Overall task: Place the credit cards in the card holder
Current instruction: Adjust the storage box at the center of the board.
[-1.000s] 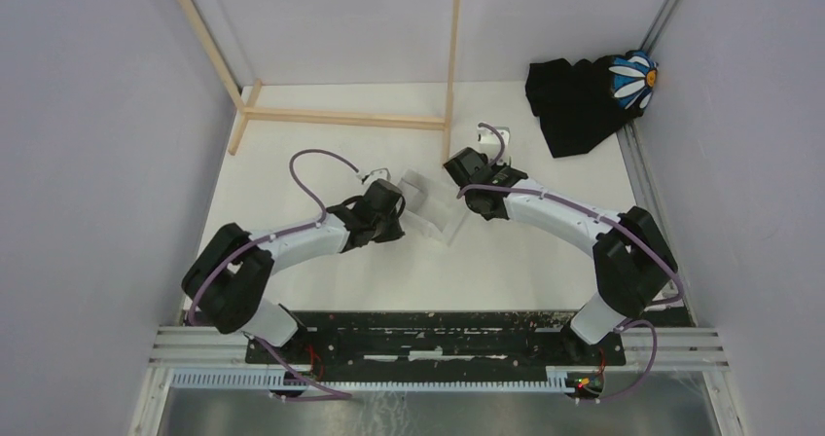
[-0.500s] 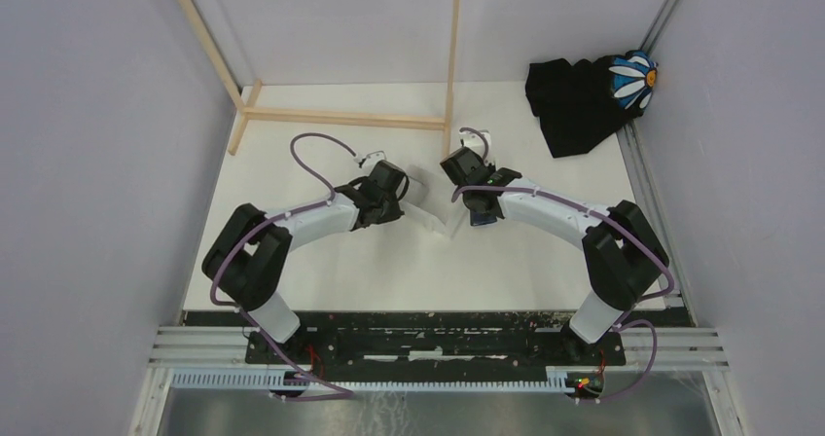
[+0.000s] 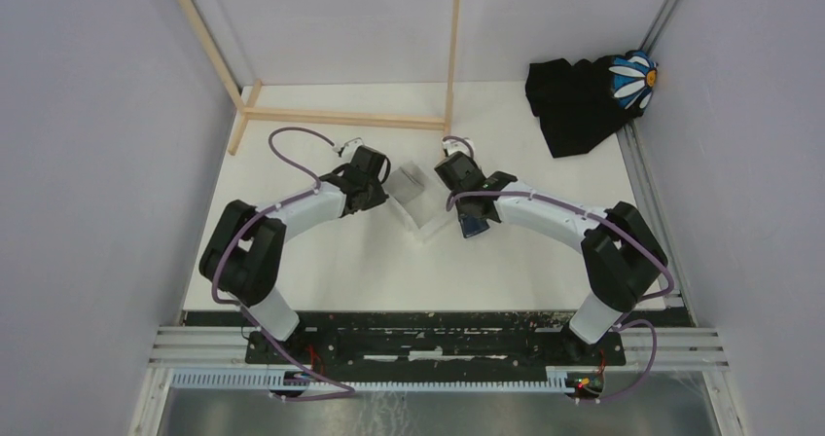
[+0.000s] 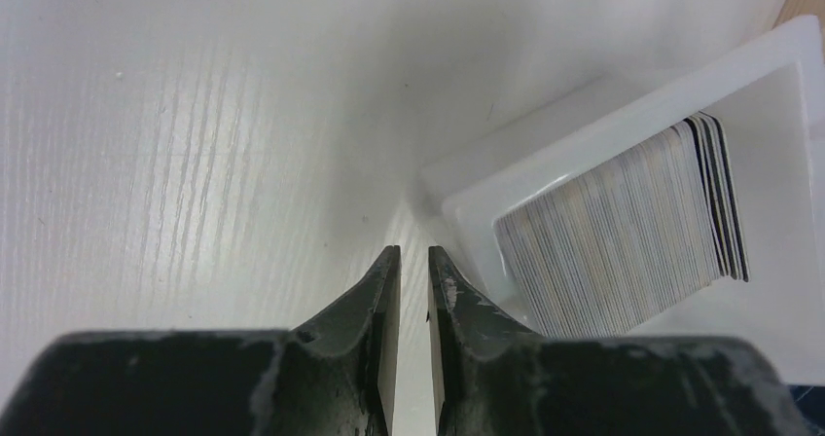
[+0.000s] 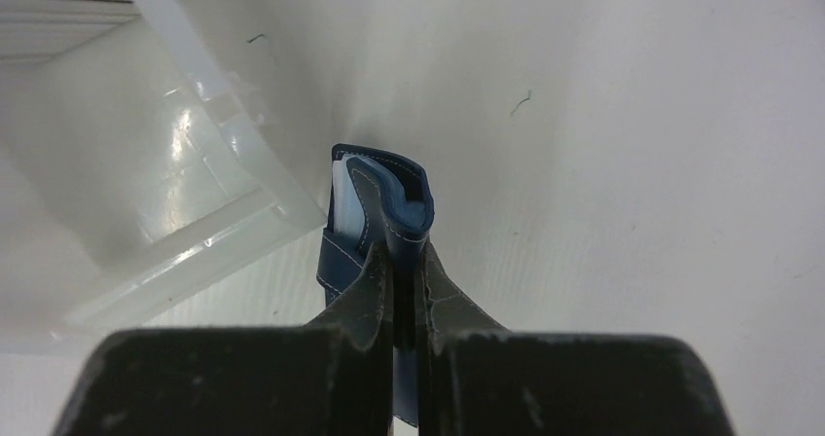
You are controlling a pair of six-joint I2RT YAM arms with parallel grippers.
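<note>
The card holder [image 3: 474,225] goes back and to the left in the top view onto bare tabletop next, where my right gripper releases it, because the clear box's side crowds it.
The credit cards [image 4: 623,232] stand on edge as a packed stack inside a clear plastic box [image 4: 778,76], seen in the left wrist view. My left gripper [image 4: 413,256] hovers just left of that box's corner, its jaws a narrow gap apart with nothing between them. From above, the box [image 3: 413,191] sits between both grippers, the left gripper [image 3: 387,188] beside its left side. My right gripper [image 5: 401,251] is shut on the navy card holder [image 5: 384,198], folded, right next to the box wall [image 5: 224,222]. The card holder [image 3: 474,225] peeks out under the right forearm.
A wooden frame [image 3: 340,118] lies along the back of the table, with an upright post [image 3: 452,56]. A black cloth with a daisy print [image 3: 584,100] is bunched in the back right corner. Grey walls close in both sides.
The left gripper has moved back and left. The right gripper has shifted left with the card holder, which now shows under its forearm. The clear box has slid slightly back and left.
</note>
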